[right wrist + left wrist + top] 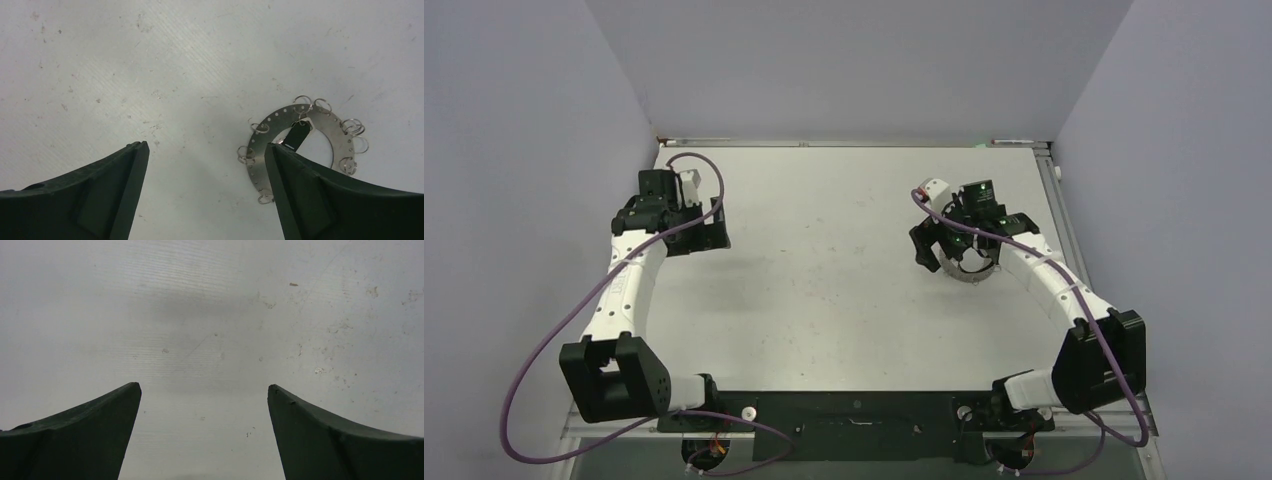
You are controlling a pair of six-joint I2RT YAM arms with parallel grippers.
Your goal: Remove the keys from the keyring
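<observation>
I will next move my right gripper down and turn it onto the wire loop beside its fingertip. That loop sticks out past the keyring's rim.
The keyring (278, 121) is a flat grey ring with small holes and several wire loops (354, 127) round its rim. It lies flat on the table, partly behind my right finger (320, 195). A small dark strip (298, 134) lies across its inner edge. I cannot make out any separate silvery keys. My right gripper (206, 146) is open and empty, with the ring just beside its right fingertip. In the top view the ring (969, 273) lies under the right gripper (936, 250). My left gripper (203, 386) is open and empty over bare table, far left (701, 236).
The white table (824, 280) is walled by grey panels at the back and both sides. A purple cable (574, 330) loops off the left arm past the table's left edge. The right arm (1064, 290) reaches over the right side.
</observation>
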